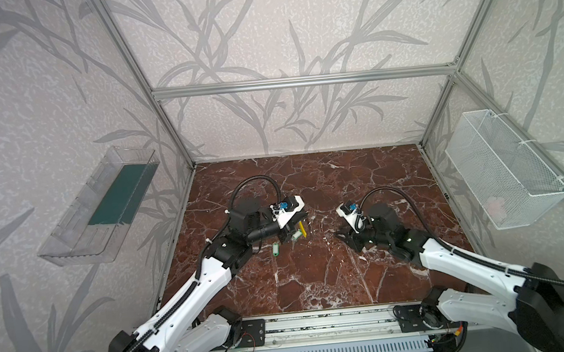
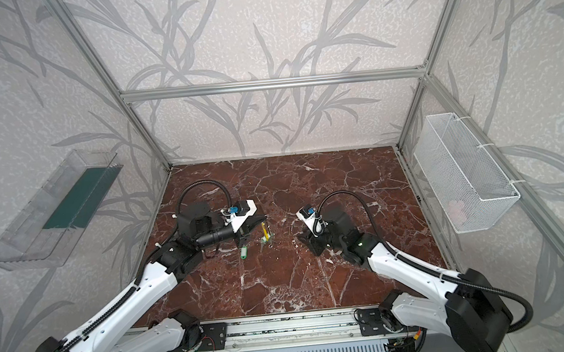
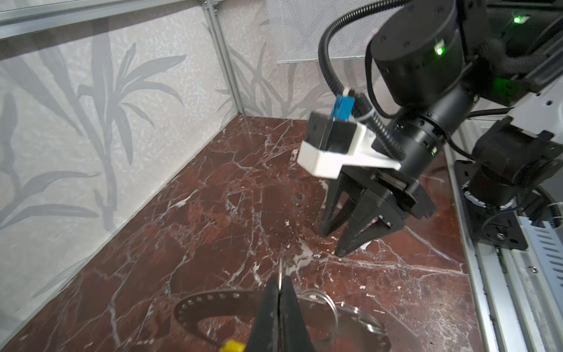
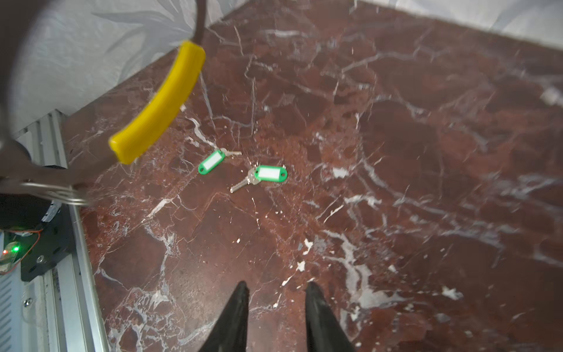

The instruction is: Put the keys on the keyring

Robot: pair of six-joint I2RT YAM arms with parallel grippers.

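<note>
Next, the right gripper moves down and across onto the nearer green tag's key end (image 1: 294, 237) (image 4: 255, 175), since this key lies flat on the marble, apart from the keyring.
My left gripper (image 3: 279, 282) is shut on the thin band of the keyring (image 3: 213, 297), a grey perforated ring held up off the table. Its yellow sleeve (image 4: 161, 103) shows in the right wrist view and in both top views (image 1: 302, 227) (image 2: 264, 232). Small split rings (image 3: 323, 301) hang on the band. The two keys, each with a green tag, lie flat on the marble, apart from the ring (image 4: 211, 161) (image 4: 269, 173); one (image 1: 274, 249) sits just below the left gripper (image 1: 300, 218). My right gripper (image 4: 277, 288) (image 1: 343, 236) stands open and empty, to the right of the keys.
The red-brown marble tabletop (image 1: 317, 278) is walled on three sides. A clear plastic bin (image 1: 102, 206) hangs on the left wall and a white wire basket (image 1: 503, 171) on the right wall. An aluminium rail (image 1: 321, 326) runs along the front edge.
</note>
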